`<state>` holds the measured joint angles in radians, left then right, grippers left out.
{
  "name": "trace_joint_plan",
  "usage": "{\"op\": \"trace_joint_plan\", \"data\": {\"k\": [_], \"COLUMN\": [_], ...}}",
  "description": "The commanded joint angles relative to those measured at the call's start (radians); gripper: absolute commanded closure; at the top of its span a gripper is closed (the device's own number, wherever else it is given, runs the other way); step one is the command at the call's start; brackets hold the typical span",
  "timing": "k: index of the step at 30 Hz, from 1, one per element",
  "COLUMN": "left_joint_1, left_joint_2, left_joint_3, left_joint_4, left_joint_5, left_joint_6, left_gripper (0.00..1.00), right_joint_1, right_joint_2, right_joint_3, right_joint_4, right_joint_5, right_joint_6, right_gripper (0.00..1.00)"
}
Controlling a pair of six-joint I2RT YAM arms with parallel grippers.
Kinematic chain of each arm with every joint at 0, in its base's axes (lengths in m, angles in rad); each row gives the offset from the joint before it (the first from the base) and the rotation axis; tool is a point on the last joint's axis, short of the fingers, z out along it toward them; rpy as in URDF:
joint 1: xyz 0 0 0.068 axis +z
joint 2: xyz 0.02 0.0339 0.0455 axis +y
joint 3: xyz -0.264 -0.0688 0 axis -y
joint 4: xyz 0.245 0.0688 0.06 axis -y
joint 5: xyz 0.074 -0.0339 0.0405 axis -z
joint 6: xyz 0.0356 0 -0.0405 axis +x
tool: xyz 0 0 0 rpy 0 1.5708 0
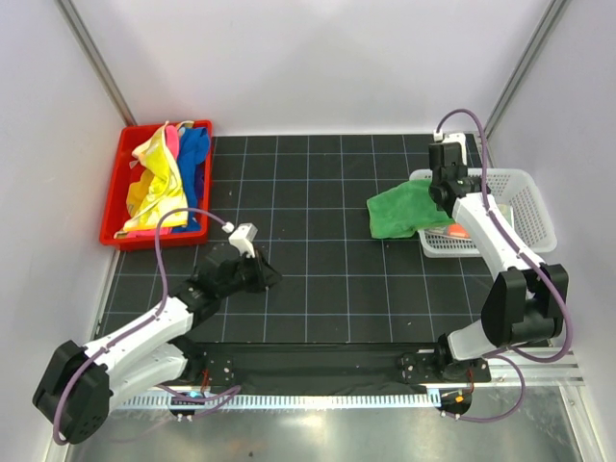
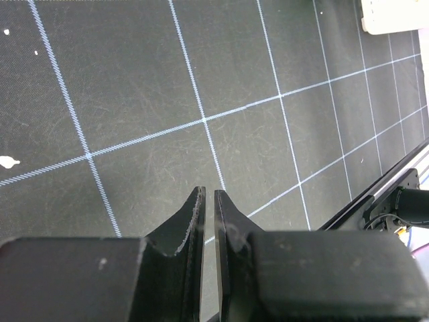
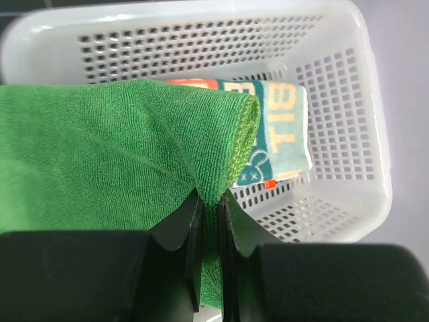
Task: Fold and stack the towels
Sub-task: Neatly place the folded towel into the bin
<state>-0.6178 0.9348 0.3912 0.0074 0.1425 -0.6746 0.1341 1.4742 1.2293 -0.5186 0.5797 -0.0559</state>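
Observation:
The green towel hangs over the basket's rim, so I should next move my right gripper to the right in the top view and down over the patterned towel, and let go of it there.
My right gripper is shut on a folded green towel, pinching its folded corner. The green towel hangs over the left rim of the white mesh basket and partly over the black mat. A teal and light blue towel with printed lettering lies folded inside the basket. More towels, yellow, blue and pink, sit heaped in the red bin. My left gripper hovers low over the mat at the front left, jaws together with nothing between them.
The black gridded mat covers the table between the red bin at the back left and the basket at the right. White walls close in the sides and back. A black rail runs along the near edge.

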Motion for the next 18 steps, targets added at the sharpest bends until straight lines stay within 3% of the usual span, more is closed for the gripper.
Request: {"op": "trace_joint_plan", "data": {"k": [1,18], "left_joint_1": [-0.014,-0.043], "left_joint_2": [-0.022,-0.045], "left_joint_3": [-0.008,-0.028], "left_joint_4": [0.042,0.022], "left_joint_5": [-0.018,-0.058], "left_joint_6": [0.006,0.021], "left_gripper": [0.87,0.87], "right_joint_1": [-0.048,-0.215], "right_joint_2": [-0.04,0.087], "right_joint_3": [-0.03,-0.079], "right_joint_4": [0.115,0.374], "right_joint_5": [0.029,-0.004], "right_joint_6": [-0.067,-0.17], "right_gripper": [0.99,0.99]}}
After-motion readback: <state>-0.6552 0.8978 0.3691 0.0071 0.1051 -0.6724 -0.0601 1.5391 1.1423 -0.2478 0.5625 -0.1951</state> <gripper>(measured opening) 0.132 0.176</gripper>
